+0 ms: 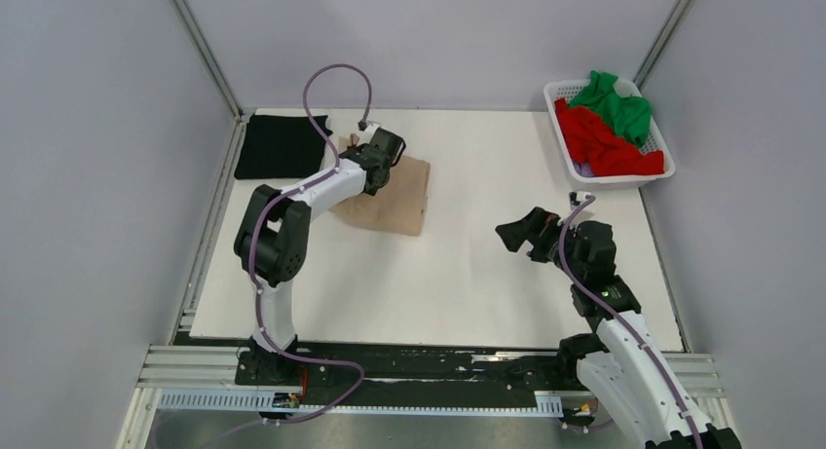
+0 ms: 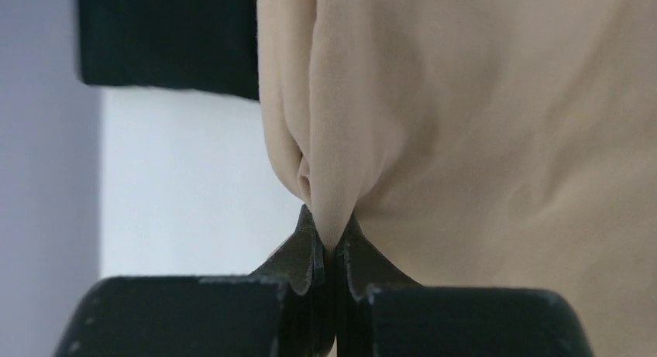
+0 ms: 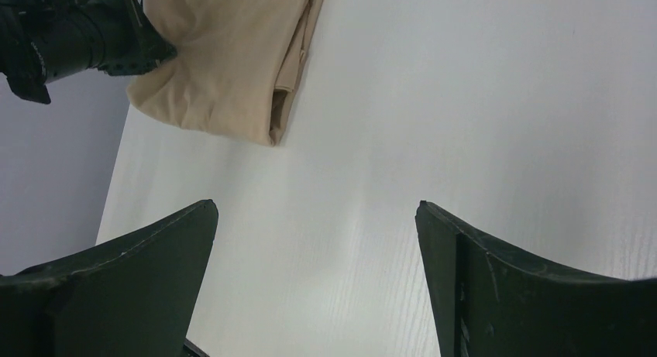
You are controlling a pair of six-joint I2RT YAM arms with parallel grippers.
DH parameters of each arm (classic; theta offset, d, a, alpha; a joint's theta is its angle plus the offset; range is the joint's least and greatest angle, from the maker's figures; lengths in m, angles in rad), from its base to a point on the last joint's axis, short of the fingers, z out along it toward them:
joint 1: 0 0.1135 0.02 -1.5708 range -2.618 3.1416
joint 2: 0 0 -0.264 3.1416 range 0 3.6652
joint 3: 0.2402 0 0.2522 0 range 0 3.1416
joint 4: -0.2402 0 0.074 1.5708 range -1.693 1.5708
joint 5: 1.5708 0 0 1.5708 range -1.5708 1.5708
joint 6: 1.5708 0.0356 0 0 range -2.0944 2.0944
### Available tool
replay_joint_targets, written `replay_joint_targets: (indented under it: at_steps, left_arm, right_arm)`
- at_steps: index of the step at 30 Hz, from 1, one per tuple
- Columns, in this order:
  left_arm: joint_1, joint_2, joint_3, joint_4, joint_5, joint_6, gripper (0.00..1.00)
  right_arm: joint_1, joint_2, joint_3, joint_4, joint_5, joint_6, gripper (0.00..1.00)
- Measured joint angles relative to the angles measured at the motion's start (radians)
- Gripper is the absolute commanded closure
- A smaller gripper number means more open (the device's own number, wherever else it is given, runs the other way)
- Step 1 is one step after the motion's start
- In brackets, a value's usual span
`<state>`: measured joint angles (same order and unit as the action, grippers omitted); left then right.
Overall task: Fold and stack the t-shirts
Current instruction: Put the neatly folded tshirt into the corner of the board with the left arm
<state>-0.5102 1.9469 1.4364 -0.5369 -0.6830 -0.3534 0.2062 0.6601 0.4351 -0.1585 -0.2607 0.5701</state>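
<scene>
The left gripper lifts next, swings outward and to the left in the top view, and lowers onto the black t-shirt (image 1: 282, 145) (image 2: 170, 38) to release, since that lies flat, already folded.
The folded beige t-shirt (image 1: 394, 201) hangs from my left gripper over the white table left of centre. My left gripper (image 1: 365, 171) is shut on a pinched fold of it at its left edge; the wrist view shows the beige cloth (image 2: 465, 125) squeezed between the fingertips (image 2: 310, 245). A folded black t-shirt (image 1: 282, 145) lies at the far left corner, and it also shows in the left wrist view (image 2: 166, 36). My right gripper (image 1: 518, 233) is open and empty above the table at the right. The beige shirt also shows in the right wrist view (image 3: 232, 55). The red t-shirt (image 1: 599, 142) and green t-shirt (image 1: 614, 103) lie crumpled in the basket.
A white slatted basket (image 1: 551, 89) stands at the far right corner. Grey walls enclose the table (image 1: 468, 274) on three sides. The left arm (image 3: 70, 39) shows in the right wrist view beside the beige shirt.
</scene>
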Motion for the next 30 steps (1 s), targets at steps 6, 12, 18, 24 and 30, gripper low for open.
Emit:
replay_joint_targets:
  at_steps: [6, 12, 18, 24, 30]
  left_arm:
    - [0.027, 0.068, 0.085, 0.182, -0.206, 0.342, 1.0]
    - [0.108, 0.097, 0.099, 0.312, -0.251, 0.579, 1.0]
    - [0.214, 0.097, 0.136, 0.432, -0.216, 0.737, 1.0]
    - [0.26, 0.097, 0.208, 0.483, -0.201, 0.83, 1.0]
    - [0.256, 0.097, 0.279, 0.498, -0.184, 0.88, 1.0]
  right_arm:
    - [0.0, -0.032, 0.0, -0.003, 0.024, 0.0, 0.0]
    - [0.0, -0.048, 0.0, -0.003, 0.082, -0.001, 0.0]
    - [0.0, -0.031, 0.0, -0.003, 0.13, -0.004, 0.0]
    - [0.0, 0.008, 0.0, -0.005, 0.148, -0.005, 0.0]
    - [0.0, 0.013, 0.0, -0.009, 0.157, -0.006, 0.0]
